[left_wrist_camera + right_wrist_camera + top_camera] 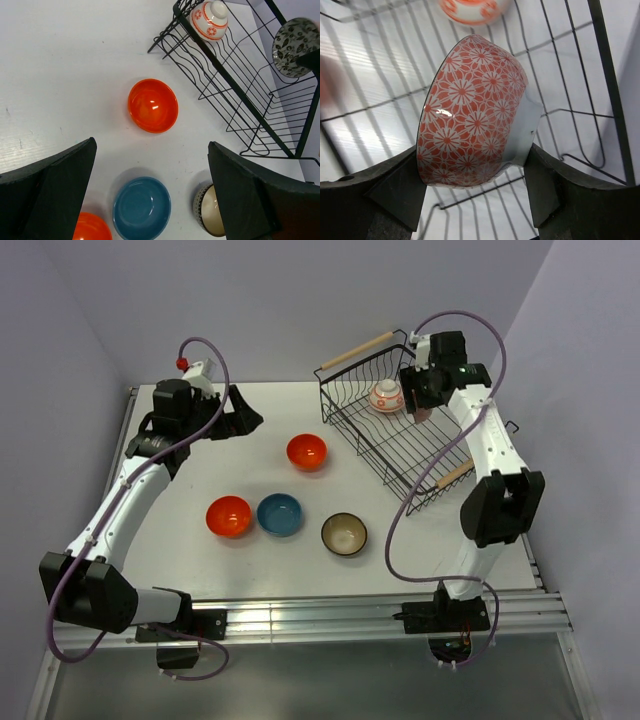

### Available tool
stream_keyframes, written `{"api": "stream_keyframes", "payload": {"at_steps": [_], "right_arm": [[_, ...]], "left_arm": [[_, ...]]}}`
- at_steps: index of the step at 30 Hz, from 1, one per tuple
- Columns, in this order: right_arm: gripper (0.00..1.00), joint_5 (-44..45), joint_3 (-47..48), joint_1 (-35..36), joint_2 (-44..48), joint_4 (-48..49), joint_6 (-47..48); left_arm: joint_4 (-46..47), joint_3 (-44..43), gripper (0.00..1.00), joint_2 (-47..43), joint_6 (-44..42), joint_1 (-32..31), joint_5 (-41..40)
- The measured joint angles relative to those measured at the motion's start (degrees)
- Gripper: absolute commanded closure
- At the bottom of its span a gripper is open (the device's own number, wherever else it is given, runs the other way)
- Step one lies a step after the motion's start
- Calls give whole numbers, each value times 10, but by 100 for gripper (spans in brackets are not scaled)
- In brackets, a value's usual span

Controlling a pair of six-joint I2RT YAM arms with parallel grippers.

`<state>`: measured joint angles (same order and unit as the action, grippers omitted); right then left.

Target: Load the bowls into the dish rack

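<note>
Next, the right gripper moves down onto the dish rack's bottom beside the orange-and-white bowl (386, 396) to let go of the patterned bowl, since that bare spot lies below the gripper.
The black wire dish rack (365, 455) stands at the back right, and an orange-and-white bowl (386, 396) lies upside down in its far corner. My right gripper (420, 405) is shut on a patterned bowl (470, 110) held on its side over the rack floor. That bowl has red-and-white flowers outside and shows a grey-and-white face in the left wrist view (295, 47). My left gripper (235, 410) is open and empty above the table's back left. Two orange bowls (307, 451) (229, 516), a blue bowl (279, 514) and a brown bowl with beige inside (344, 534) sit on the table.
The rack's wooden handles (355, 350) (455, 473) stick out at its far and near ends. The right arm's cable (395, 520) hangs beside the rack's front corner. A wall stands close on the right.
</note>
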<state>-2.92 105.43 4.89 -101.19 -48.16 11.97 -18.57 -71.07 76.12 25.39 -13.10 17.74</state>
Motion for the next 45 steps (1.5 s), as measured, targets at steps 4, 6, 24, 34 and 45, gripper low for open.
{"api": "stream_keyframes", "payload": {"at_steps": [4, 6, 24, 34, 45], "right_arm": [[100, 70, 3, 0, -52, -5, 41], [100, 96, 15, 0, -77, -8, 54], [100, 215, 95, 27, -212, 10, 94], [100, 252, 110, 36, -251, 27, 112], [100, 299, 110, 48, -268, 56, 142]], "left_arm": [[0, 0, 0, 0, 0, 2, -7], [0, 0, 0, 0, 0, 3, -10], [-2, 0, 1, 14, 5, 22, -10], [-2, 3, 1, 14, 4, 32, 0], [-2, 14, 1, 14, 4, 42, 5]]}}
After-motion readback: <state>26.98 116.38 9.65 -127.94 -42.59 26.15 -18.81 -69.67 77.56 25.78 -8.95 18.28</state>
